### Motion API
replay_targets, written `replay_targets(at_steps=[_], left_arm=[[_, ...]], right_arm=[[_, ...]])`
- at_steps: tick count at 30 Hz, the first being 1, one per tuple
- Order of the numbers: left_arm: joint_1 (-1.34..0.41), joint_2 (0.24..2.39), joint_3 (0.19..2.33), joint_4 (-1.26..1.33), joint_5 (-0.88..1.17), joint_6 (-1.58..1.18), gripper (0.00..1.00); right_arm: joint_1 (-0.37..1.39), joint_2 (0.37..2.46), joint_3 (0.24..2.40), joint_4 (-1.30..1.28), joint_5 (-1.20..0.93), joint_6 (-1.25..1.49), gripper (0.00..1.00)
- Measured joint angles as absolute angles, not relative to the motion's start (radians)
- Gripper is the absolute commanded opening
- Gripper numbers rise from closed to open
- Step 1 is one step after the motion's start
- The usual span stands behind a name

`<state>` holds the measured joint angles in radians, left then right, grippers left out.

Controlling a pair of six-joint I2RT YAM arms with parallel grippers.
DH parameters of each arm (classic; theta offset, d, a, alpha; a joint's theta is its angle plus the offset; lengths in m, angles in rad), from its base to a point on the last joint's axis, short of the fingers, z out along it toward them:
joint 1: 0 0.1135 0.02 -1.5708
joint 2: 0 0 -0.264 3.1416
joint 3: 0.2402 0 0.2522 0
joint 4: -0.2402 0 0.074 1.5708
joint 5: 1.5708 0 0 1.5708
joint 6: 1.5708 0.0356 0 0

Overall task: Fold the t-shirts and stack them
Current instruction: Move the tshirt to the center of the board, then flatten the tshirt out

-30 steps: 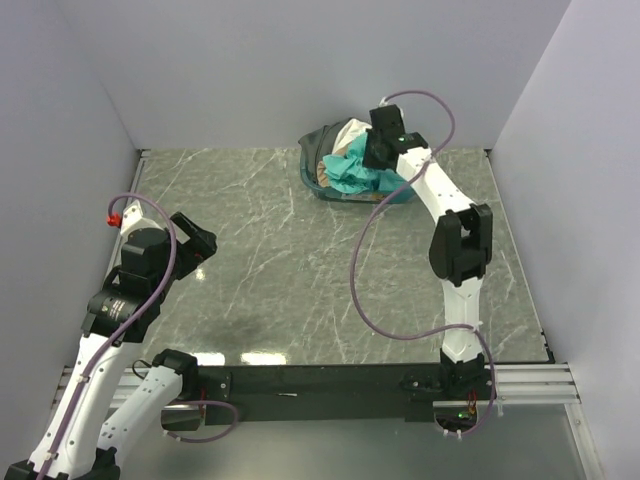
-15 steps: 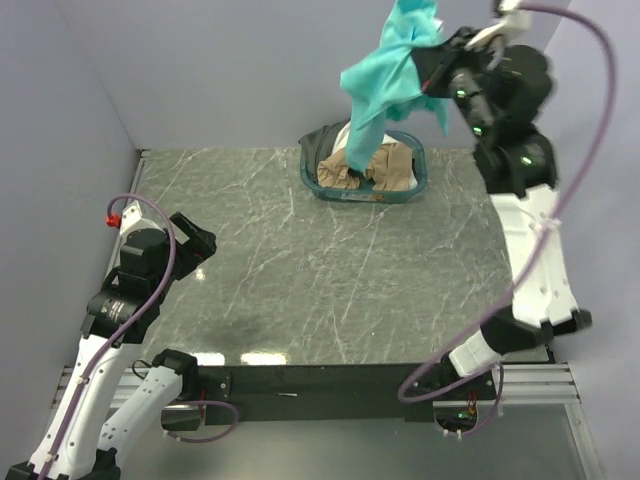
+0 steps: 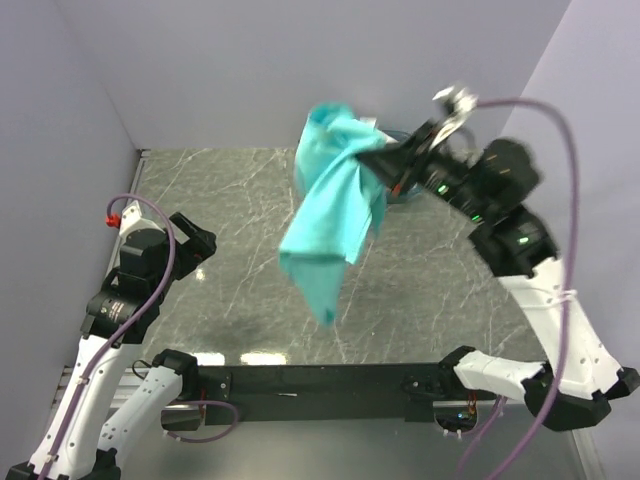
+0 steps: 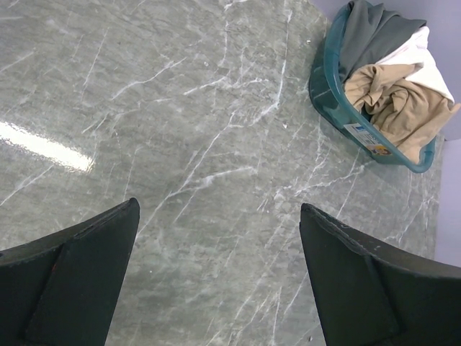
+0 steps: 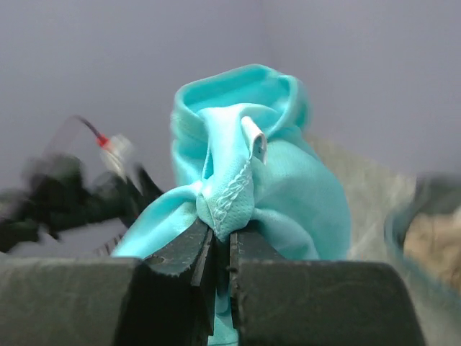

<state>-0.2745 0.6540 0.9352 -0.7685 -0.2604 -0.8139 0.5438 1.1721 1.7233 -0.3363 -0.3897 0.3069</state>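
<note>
I will bring my open left gripper back, to the right in the top view, onto the shirt's loose tip [image 3: 322, 308], because that tip hangs toward the near bar.
My right gripper [image 3: 372, 157] is shut on the bright teal-green t-shirt [image 3: 330, 215] and holds it high in the air above the table's middle; the cloth hangs down and left. In the right wrist view the shirt [image 5: 245, 180] is bunched between the closed jaws [image 5: 223, 234]. The teal-blue basket [image 4: 338, 101] at the far right of the left wrist view holds the tan-beige [image 4: 392, 104], cream-white [image 4: 425, 61] and dark grey [image 4: 374, 32] shirts. My left gripper [image 4: 216, 216] is open and empty above the bare table at the left [image 3: 195, 240].
The grey marble table [image 3: 250, 260] is walled on the left, back and right. The basket [image 3: 405, 190] shows in the top view mostly hidden behind the hanging shirt and right arm. A black rail [image 3: 330, 380] runs along the near edge.
My right arm pulled the teal-green shirt out of the basket, lifted it high, and swung it forward and left over the table. The left arm has not moved.
</note>
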Motion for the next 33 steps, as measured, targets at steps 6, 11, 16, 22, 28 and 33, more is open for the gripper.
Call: replay_targets(at_steps=[6,11,16,22,28,33], left_arm=[[-0.274,0.665,0.919,-0.771,-0.265,-0.830,1.00],[-0.274,0.723,0.883,-0.773,-0.244,-0.849,0.99],[-0.274,0.805,0.799,-0.729,-0.132,-0.861,0.99],[-0.364,0.855,0.712,-0.683,-0.009,-0.892,1.00],[-0.662,0.882,0.665,-0.639,0.002,-0.976,0.99],[-1.008,0.982,0.617,-0.611,-0.013,-1.076,1.00]], right_arm=[[0.539,1.062,1.095,-0.303,-0.109,0.367,0.58],[0.424,1.062,0.842,-0.468,0.186,0.466,0.81],[0.403,0.951,0.814,-0.468,0.242,0.478,0.83],[0.403,0.847,0.736,-0.432,0.163,0.511,0.83],[0.413,0.862,0.614,-0.393,-0.007,0.530,0.83],[0.423,0.889,0.583,-0.388,-0.073,0.526,0.83]])
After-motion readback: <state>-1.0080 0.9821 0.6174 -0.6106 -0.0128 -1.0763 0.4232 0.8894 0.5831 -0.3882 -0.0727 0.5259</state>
